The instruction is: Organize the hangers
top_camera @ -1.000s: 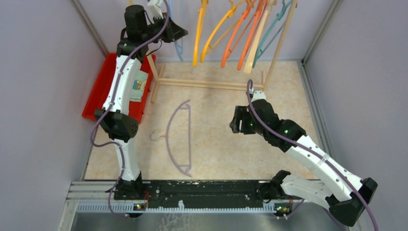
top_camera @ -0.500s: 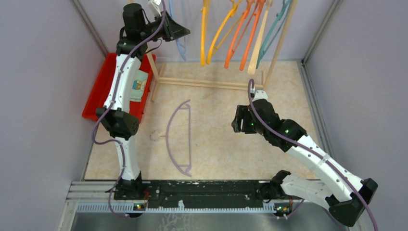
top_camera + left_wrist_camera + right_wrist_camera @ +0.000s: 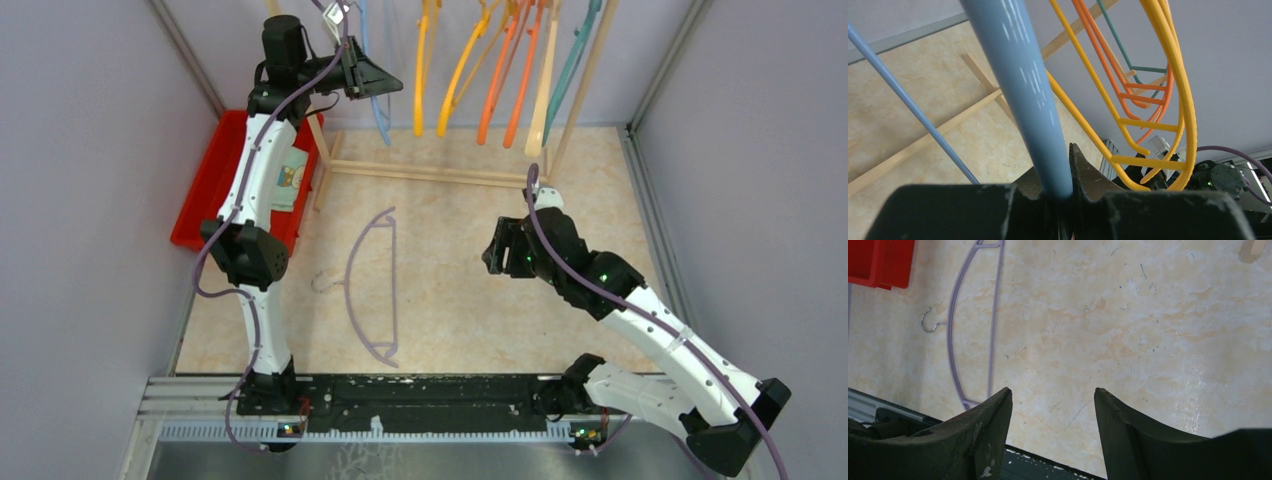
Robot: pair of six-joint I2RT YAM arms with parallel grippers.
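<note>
The row of hangers starts at the nearest yellow hanger (image 3: 420, 92) (image 3: 1189, 110), so I need to move my left gripper to the right in the top view, beside that hanger, and release the light blue hanger.
My left gripper (image 3: 385, 82) is raised at the rack's left end and is shut on a light blue hanger (image 3: 372, 95); in the left wrist view its bar (image 3: 1020, 90) runs up from between the fingers. Yellow (image 3: 421, 70), orange (image 3: 497, 85), peach (image 3: 541, 95) and teal (image 3: 572, 60) hangers hang on the wooden rack, and the yellow (image 3: 1178, 90) and orange (image 3: 1118, 75) ones also show in the left wrist view. A lavender hanger (image 3: 368, 285) lies flat on the table and shows in the right wrist view (image 3: 973, 315). My right gripper (image 3: 497, 252) is open and empty above the table's middle, to the right of it.
A red bin (image 3: 205, 190) with a folded printed cloth inside stands at the left behind my left arm. The wooden rack's base bar (image 3: 430, 175) crosses the table's far side, with a post at the right (image 3: 575, 110). Grey walls close in both sides.
My left gripper has carried the light blue hanger slightly right along the rack. The hanging hangers have swung and now hang straighter. My right arm shifted slightly right.
</note>
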